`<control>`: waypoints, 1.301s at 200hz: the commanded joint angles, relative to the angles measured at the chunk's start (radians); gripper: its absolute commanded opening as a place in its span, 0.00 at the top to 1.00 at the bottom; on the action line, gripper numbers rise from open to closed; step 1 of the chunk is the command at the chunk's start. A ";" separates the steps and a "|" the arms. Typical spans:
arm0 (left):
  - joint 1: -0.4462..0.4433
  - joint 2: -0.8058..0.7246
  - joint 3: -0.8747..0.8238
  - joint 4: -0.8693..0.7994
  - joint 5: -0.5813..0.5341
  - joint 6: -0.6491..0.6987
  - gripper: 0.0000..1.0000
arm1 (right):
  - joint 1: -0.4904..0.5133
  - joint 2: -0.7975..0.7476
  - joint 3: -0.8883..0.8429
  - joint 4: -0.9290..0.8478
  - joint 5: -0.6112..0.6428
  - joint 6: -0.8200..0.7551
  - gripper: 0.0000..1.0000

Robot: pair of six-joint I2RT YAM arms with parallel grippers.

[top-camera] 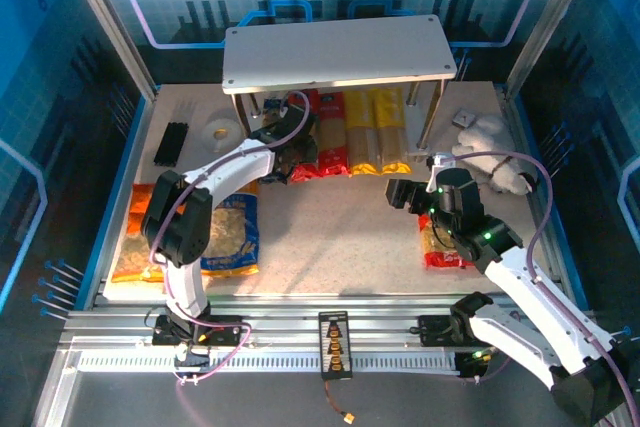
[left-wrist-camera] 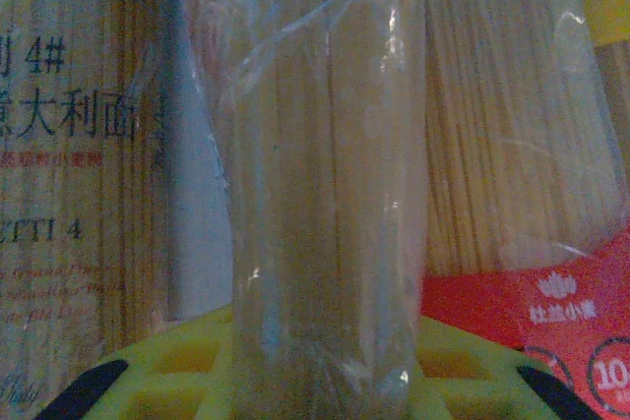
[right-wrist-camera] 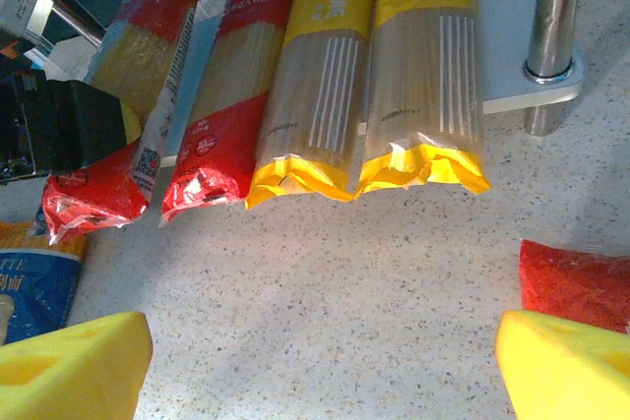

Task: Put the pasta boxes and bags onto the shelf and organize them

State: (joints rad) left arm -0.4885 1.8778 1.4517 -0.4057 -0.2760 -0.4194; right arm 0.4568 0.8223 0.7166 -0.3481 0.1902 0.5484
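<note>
My left gripper is above the lower board's part (top-camera: pixel 316 147) beside the lying red pasta bag, so next it needs to move down gently toward that matching red bag, close the gap and let go.
The shelf (top-camera: pixel 335 52) stands at the back. On its lower board lie two yellow pasta bags (right-wrist-camera: pixel 379 76) and a red one (right-wrist-camera: pixel 226 115). A second red pasta bag (left-wrist-camera: pixel 320 194) is held at the row's left end by my left gripper (top-camera: pixel 290 152), shut on it, its clear window between the yellow fingers (left-wrist-camera: pixel 167 366). A blue-and-tan pasta bag lies just left of it. My right gripper (right-wrist-camera: pixel 315 361) hangs open over bare table in front of the bags on the board. A third, shorter red bag (top-camera: pixel 445 247) lies under the right arm; the wide blue bag (top-camera: pixel 235 232) and orange bag (top-camera: pixel 140 232) lie at the left.
Black sticks (top-camera: pixel 172 143) and a tape roll (top-camera: pixel 218 132) lie at the back left. A white soft object (top-camera: pixel 490 147) and a small grey square (top-camera: pixel 463 117) sit at the back right. A shelf leg (right-wrist-camera: pixel 551 36) stands right of the yellow bags.
</note>
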 commanded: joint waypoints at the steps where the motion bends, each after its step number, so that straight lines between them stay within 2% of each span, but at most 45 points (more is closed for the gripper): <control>1: 0.022 0.025 0.078 0.086 -0.022 -0.006 1.00 | -0.016 -0.005 0.007 -0.005 0.005 -0.013 0.09; 65: 0.039 0.091 0.095 0.077 -0.007 -0.025 1.00 | -0.020 -0.010 0.010 -0.028 0.009 -0.024 0.09; 79: 0.039 0.090 0.092 0.079 0.002 -0.026 0.70 | -0.022 -0.012 0.009 -0.035 0.009 -0.025 0.09; 87: 0.039 0.087 0.087 0.080 0.005 -0.027 0.59 | -0.024 -0.015 0.009 -0.038 0.010 -0.025 0.09; 105: 0.039 0.073 0.067 0.098 0.020 -0.023 0.50 | -0.025 -0.021 0.010 -0.049 0.012 -0.025 0.08; 108: 0.039 0.070 0.063 0.101 0.021 -0.022 0.41 | -0.026 -0.023 0.008 -0.050 0.013 -0.025 0.08; 111: 0.039 0.068 0.060 0.104 0.023 -0.021 0.37 | -0.026 -0.024 0.009 -0.051 0.014 -0.025 0.08; 133: 0.044 0.061 0.055 0.110 0.056 -0.008 0.33 | -0.026 -0.033 0.010 -0.062 0.017 -0.028 0.08; 137: 0.045 0.060 0.055 0.112 0.063 -0.006 0.29 | -0.026 -0.034 0.010 -0.065 0.018 -0.029 0.08; 163: 0.046 0.031 0.033 0.125 0.071 0.009 0.30 | -0.029 -0.043 0.013 -0.086 0.026 -0.036 0.08; 232: 0.026 -0.184 -0.090 0.165 0.061 0.061 0.38 | -0.036 -0.061 0.028 -0.129 0.049 -0.055 0.07; 260: 0.007 -0.272 -0.171 0.194 0.077 0.087 0.43 | -0.041 -0.041 0.071 -0.222 0.137 -0.093 0.07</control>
State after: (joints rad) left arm -0.4648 1.6833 1.3453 -0.2508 -0.2188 -0.3813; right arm 0.4347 0.7731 0.7269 -0.4767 0.2394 0.5003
